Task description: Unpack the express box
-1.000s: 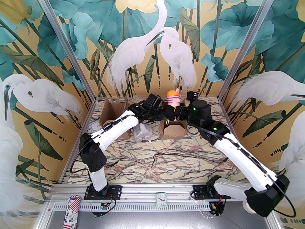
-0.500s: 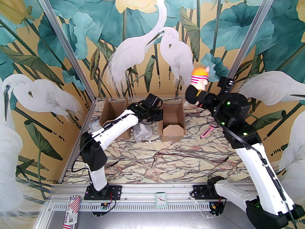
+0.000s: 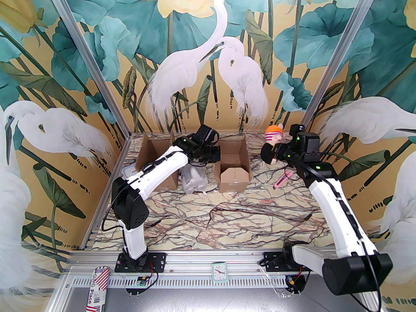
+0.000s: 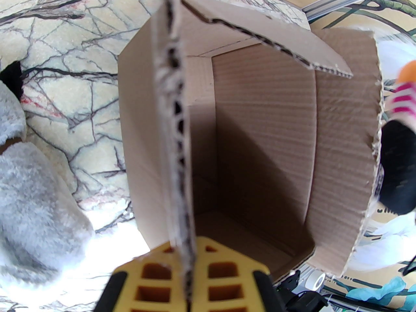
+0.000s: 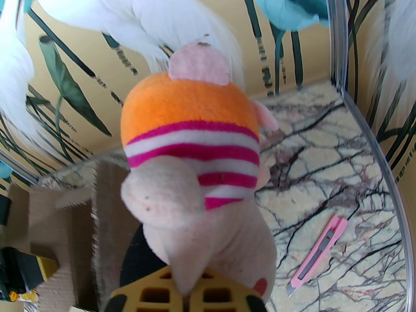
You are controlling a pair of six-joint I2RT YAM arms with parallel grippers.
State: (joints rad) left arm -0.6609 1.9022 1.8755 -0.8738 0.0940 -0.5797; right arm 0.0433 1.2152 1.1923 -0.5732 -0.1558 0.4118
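The free spot of bare marble beside the box is below my right gripper, so my right gripper will next lower toward the side of the box and let go of the plush doll [image 3: 273, 141] on that spot.
The express box [image 3: 232, 171] is an open brown cardboard box at mid-table; in the left wrist view its inside [image 4: 260, 141] looks empty. My left gripper [image 3: 213, 154] is shut on the box's upright left flap [image 4: 175, 141], whose edge runs between the yellow fingers [image 4: 152, 278]. To the right of the box, above the table, my right gripper [image 3: 280, 151] is shut on a plush doll [image 3: 273, 141] with an orange cap and pink-and-white stripes. In the right wrist view the doll [image 5: 191, 148] sticks up from my gripper [image 5: 188, 291].
A second open cardboard box [image 3: 152, 154] stands at the back left, with a lidded container [image 3: 130, 173] beside it. A grey plush toy [image 3: 193, 180] lies between the boxes. A pink utility knife [image 3: 282, 180] lies on the marble under my right arm.
My right gripper lifted the plush doll up out of the box, swung it right, then lowered it beside the box. The left gripper kept hold of the flap.
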